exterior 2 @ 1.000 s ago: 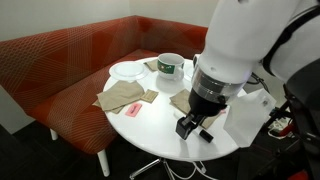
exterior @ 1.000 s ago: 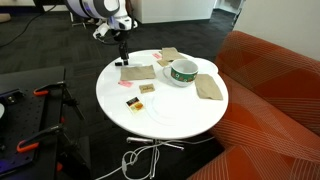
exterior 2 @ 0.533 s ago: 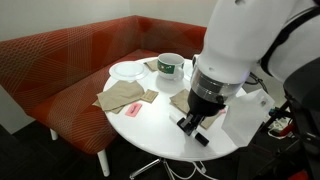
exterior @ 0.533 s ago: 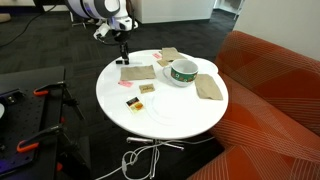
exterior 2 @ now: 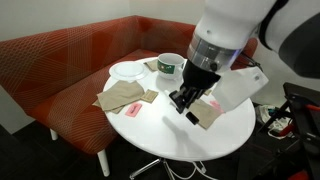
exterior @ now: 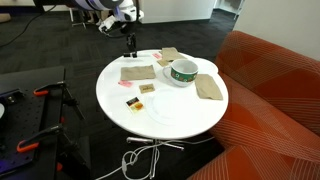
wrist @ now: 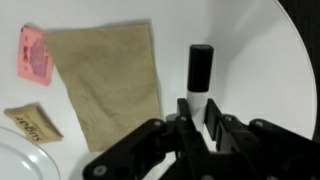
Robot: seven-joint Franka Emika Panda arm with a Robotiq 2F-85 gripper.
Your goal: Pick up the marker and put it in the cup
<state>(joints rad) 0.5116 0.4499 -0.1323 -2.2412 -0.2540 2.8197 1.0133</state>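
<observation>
Next, my gripper carries the marker up and toward the green cup so the marker's protruding cap clears the cup's rim. Then it lowers over the cup's opening [exterior: 185, 66] to release the marker's body.
The marker [wrist: 200, 70] has a black cap and a white barrel. My gripper [wrist: 200, 110] is shut on the barrel, and the cap sticks out past the fingertips. In both exterior views the gripper [exterior: 129, 43] [exterior 2: 187, 104] hangs above the round white table [exterior: 165, 115], lifted off its surface. The green cup [exterior: 182, 72] [exterior 2: 170, 66], white inside, stands on the table some way from the gripper. In the wrist view the cup is out of sight.
A tan napkin [wrist: 110, 75] lies below the gripper, with a pink packet [wrist: 34, 54] and a tan packet [wrist: 30, 122] beside it. More napkins [exterior: 209, 87] and a white plate [exterior 2: 128, 70] lie near the cup. A red sofa [exterior: 270, 90] curves round the table.
The jaws closed on the marker, then the gripper rose off the table with it and shifted sideways.
</observation>
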